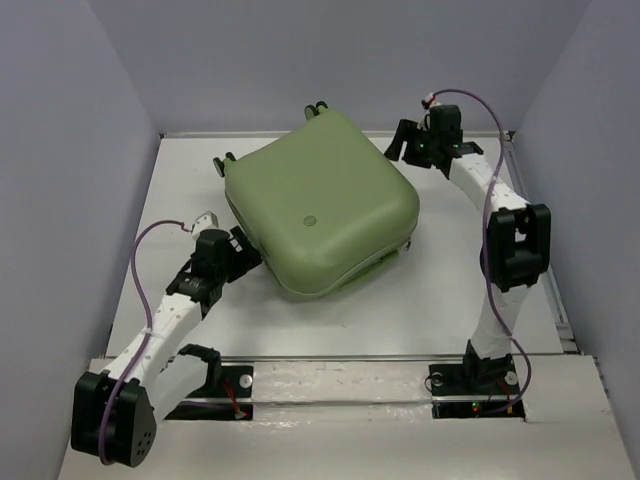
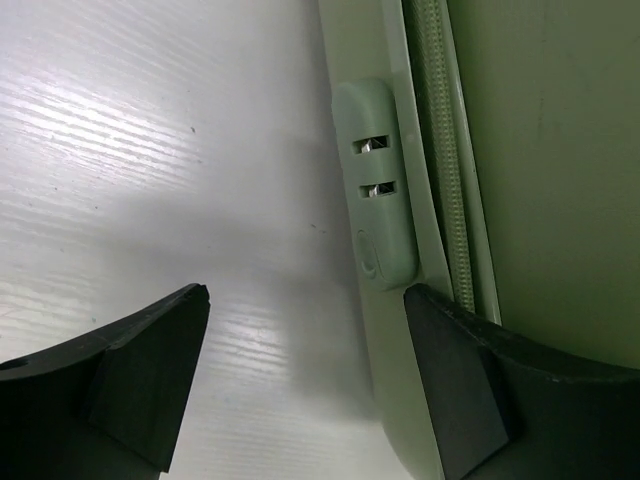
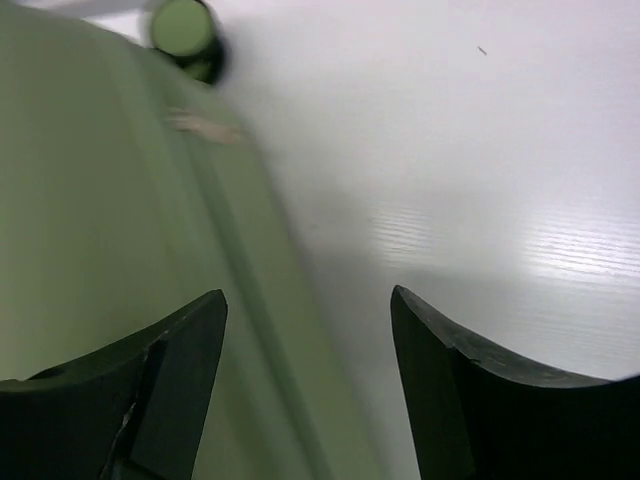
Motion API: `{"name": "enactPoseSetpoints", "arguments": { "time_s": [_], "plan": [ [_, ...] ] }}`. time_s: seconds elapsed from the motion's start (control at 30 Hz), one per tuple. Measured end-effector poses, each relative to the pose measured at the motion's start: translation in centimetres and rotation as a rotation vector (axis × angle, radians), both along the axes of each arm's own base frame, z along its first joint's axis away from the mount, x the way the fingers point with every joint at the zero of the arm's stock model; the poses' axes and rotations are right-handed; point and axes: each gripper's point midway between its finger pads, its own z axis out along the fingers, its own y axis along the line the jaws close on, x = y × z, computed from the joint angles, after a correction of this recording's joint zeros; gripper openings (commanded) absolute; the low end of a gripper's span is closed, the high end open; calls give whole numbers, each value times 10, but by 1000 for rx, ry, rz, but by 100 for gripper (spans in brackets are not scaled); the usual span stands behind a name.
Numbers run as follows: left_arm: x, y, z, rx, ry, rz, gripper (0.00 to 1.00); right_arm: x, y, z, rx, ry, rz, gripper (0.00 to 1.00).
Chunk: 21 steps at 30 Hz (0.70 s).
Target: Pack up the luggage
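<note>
The nearer wheel sticks out clear of the luggage's shell, so my left gripper will move outward along the side of the luggage (image 1: 320,205) to that wheel and close on it.
The luggage (image 1: 320,205), a pale green hard-shell suitcase, lies closed and flat in the middle of the table, wheels (image 1: 317,108) toward the far side. My left gripper (image 1: 240,255) is open at its near left edge. In the left wrist view the shell (image 2: 540,150), zipper band and a pale lock block (image 2: 375,180) fill the right side, and the left gripper (image 2: 305,300) straddles the shell's rim. My right gripper (image 1: 400,145) is open by the far right corner. In the right wrist view the right gripper (image 3: 308,300) hangs over the shell's edge (image 3: 100,180), with a green wheel (image 3: 185,30) at the top.
The white table (image 1: 330,320) is boxed in by grey walls on the left, back and right. A metal rail (image 1: 340,358) runs along the near edge in front of the arm bases. A raised strip (image 1: 535,260) borders the right side.
</note>
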Motion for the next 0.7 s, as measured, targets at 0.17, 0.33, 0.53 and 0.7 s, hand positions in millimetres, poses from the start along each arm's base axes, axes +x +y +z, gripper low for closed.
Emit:
{"name": "enactPoseSetpoints", "arguments": {
  "time_s": [0.17,0.33,0.53,0.7],
  "plan": [
    [14,-15,37,-74,-72,-65,93,-42,11,131,87,-224,71,69],
    [38,-24,117,-156,-305,-110,94,-147,1,237,136,-544,113,7],
    [54,-16,163,-180,-414,-119,98,-233,-14,147,203,-547,96,7],
    [98,7,181,-171,-401,-73,99,-263,-12,23,219,-256,93,19]
  ]
}}
